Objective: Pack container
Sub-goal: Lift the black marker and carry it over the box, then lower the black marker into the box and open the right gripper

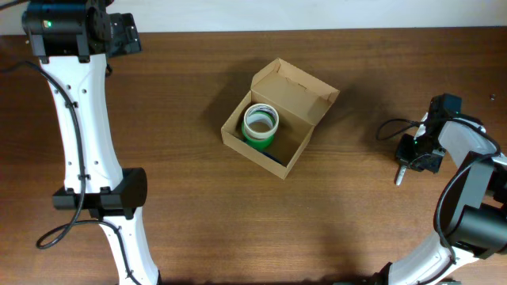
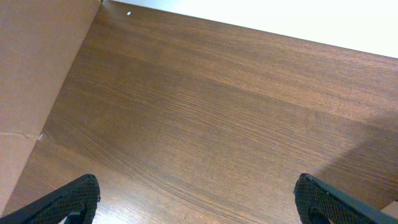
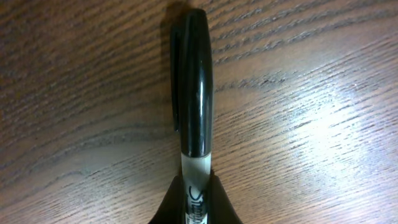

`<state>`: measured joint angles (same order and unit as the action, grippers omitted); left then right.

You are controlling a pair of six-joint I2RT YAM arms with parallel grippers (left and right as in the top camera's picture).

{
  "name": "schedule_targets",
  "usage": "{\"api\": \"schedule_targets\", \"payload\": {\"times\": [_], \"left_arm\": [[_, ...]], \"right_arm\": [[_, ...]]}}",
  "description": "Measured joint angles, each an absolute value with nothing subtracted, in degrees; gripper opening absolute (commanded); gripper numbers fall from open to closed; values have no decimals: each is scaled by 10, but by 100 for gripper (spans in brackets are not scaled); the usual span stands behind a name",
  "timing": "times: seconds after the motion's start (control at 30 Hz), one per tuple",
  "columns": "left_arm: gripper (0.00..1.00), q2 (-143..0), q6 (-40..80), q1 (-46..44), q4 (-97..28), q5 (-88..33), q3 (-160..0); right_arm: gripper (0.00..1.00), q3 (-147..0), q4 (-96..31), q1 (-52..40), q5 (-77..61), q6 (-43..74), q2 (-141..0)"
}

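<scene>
The container's open gap by the tape roll is left of my right gripper in the overhead view, so I need to lift the marker across and lower it inside.
The container (image 1: 236,128), a small tan cardboard box with its flap lid (image 1: 297,85) open, sits mid-table with a green and white tape roll (image 1: 260,125) inside. My right gripper (image 1: 412,162) is at the table's right side, shut on a black-capped marker (image 3: 194,93) that points away over the wood. My left gripper (image 2: 199,199) is open and empty above bare wood, its two fingertips at the bottom corners of the left wrist view. The left arm's wrist (image 1: 79,28) is at the far left corner.
A tan cardboard wall (image 2: 34,81) fills the left side of the left wrist view. A black cable (image 1: 392,127) lies by the right arm. The table's far edge meets a white wall (image 2: 280,18).
</scene>
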<state>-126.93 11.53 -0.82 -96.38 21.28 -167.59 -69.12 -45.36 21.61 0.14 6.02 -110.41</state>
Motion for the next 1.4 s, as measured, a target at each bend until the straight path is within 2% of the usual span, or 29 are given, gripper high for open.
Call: {"api": "schedule_targets", "payload": {"times": [0.13,0.3,0.53,0.77,0.9,1.17,1.4], "left_arm": [[100,-1269,115,-8,-964,213,-1676],[100,-1269,115,-8,-964,213,-1676],[100,-1269,115,-8,-964,213,-1676],[100,-1269,115,-8,-964,213,-1676],[100,-1269,115,-8,-964,213,-1676],[100,-1269,115,-8,-964,213,-1676],[100,-1269,115,-8,-964,213,-1676]], "right_arm": [[4,-693,-463,216,-11,60,-1104],[4,-735,-553,215,-50,60,-1104],[4,-946,-752,184,-66,55,-1105],[4,-1208,-899,50,-66,18,-1105],[4,-1316,-912,-98,-67,-34,-1100],[4,-1328,-910,-284,-54,-138,-1106],[4,-1321,-911,-316,-43,-172,-1171]]}}
